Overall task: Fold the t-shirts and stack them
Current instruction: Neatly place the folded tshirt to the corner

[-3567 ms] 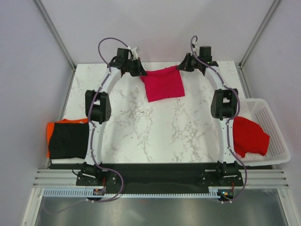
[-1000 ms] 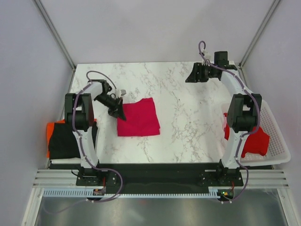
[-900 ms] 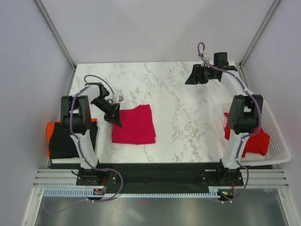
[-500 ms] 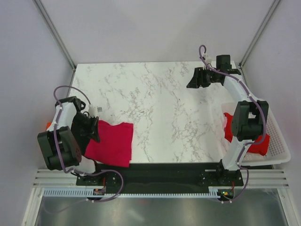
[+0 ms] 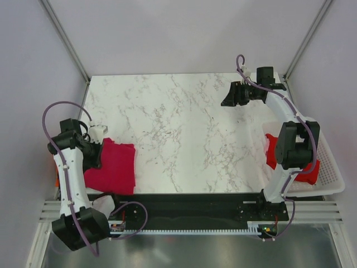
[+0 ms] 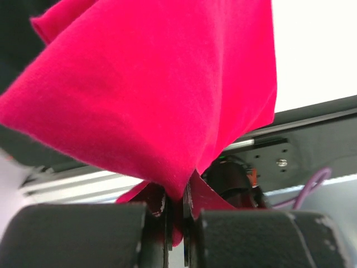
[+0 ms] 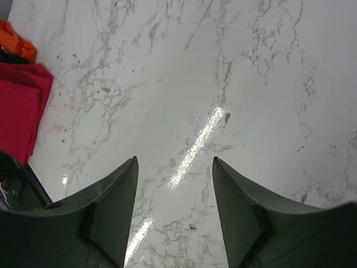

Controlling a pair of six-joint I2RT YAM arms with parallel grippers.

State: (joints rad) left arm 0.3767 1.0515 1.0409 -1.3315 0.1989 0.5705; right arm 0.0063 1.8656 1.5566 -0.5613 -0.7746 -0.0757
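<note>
My left gripper shifts to the left in the top view next, lowers and releases, because the orange t-shirt (image 5: 57, 175) peeks out beside the pink one.
The crimson-pink t-shirt (image 5: 116, 167) is folded and hangs at the table's near-left corner, its edge pinched in my left gripper (image 5: 95, 154). In the left wrist view the pink cloth (image 6: 167, 84) fills the frame, and the left gripper (image 6: 175, 215) is shut on a bunched fold of it. A strip of an orange t-shirt (image 7: 17, 46) shows beside the pink one (image 7: 19, 106) in the right wrist view. A red t-shirt (image 5: 292, 162) lies in the basket. My right gripper (image 5: 228, 96) hovers open over the back right of the table, nothing between its fingers (image 7: 120, 190).
A white lattice basket (image 5: 326, 162) stands off the table's right edge. The marble table (image 5: 184, 128) spreads between the arms. A black frame rail (image 5: 189, 202) runs along the near edge, and grey walls close in the sides.
My left arm has swung the pink t-shirt from the back middle of the table to the near-left corner, over where the black and orange shirts lay. The right gripper has opened and risen.
</note>
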